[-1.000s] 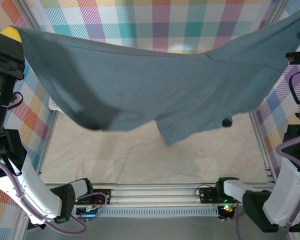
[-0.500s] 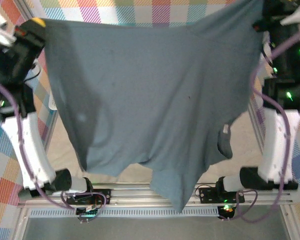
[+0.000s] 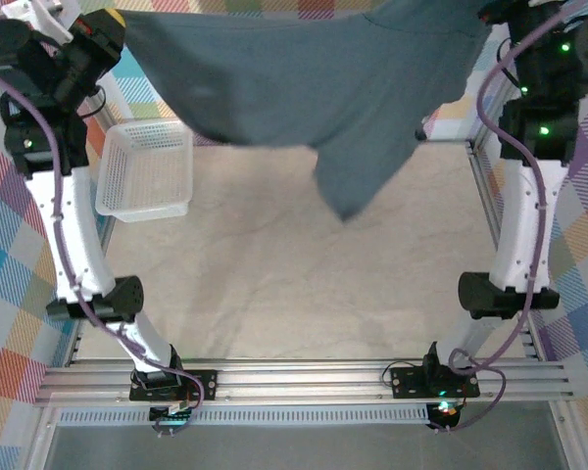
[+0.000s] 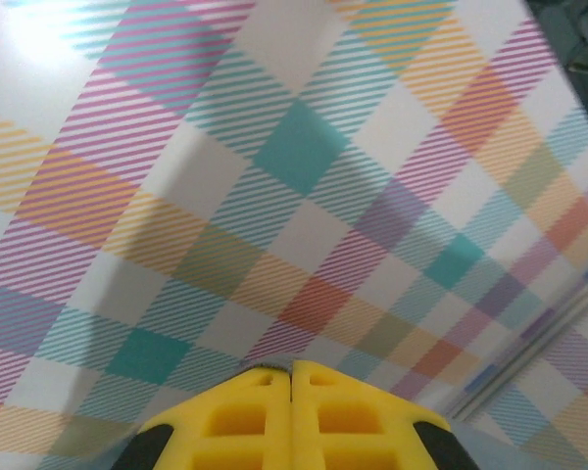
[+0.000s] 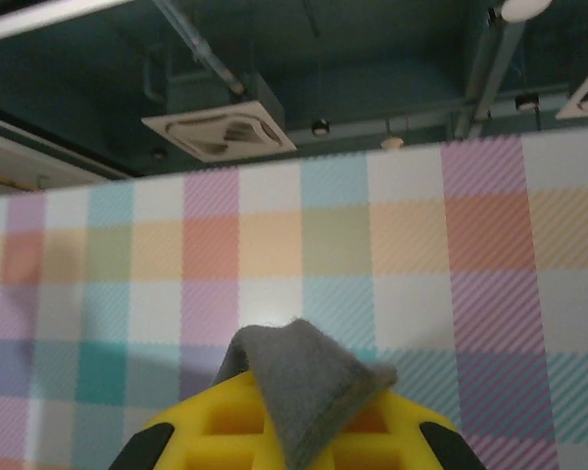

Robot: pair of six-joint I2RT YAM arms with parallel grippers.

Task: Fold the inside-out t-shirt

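Note:
Next, my left gripper lowers the t-shirt's corner back past the basket and opens, as the t-shirt (image 3: 304,78) hangs stretched and the tabletop nearer me (image 3: 206,289) is clear.
The slate-grey t-shirt (image 3: 304,78) hangs stretched between my two raised grippers along the far side, above the table. One flap droops lowest, right of centre. My left gripper (image 3: 108,20) is shut on the shirt's left corner. In the left wrist view its yellow fingers (image 4: 245,421) are pressed together with a thin grey cloth edge (image 4: 263,365) at the tips. My right gripper (image 3: 492,12) is shut on the right corner. In the right wrist view a tuft of the t-shirt (image 5: 309,372) sticks up out of the yellow fingers (image 5: 216,421).
A white mesh basket (image 3: 145,168) stands on the cream table top (image 3: 274,284) at the far left, just below the hanging cloth. Aluminium frame rails (image 3: 294,377) run along the near edge and both sides. Plaid backdrop (image 4: 294,147) surrounds the table.
Both arms have swung the shirt away toward the far side. The cloth, which covered most of the view, now hangs along the top, and the white basket is uncovered.

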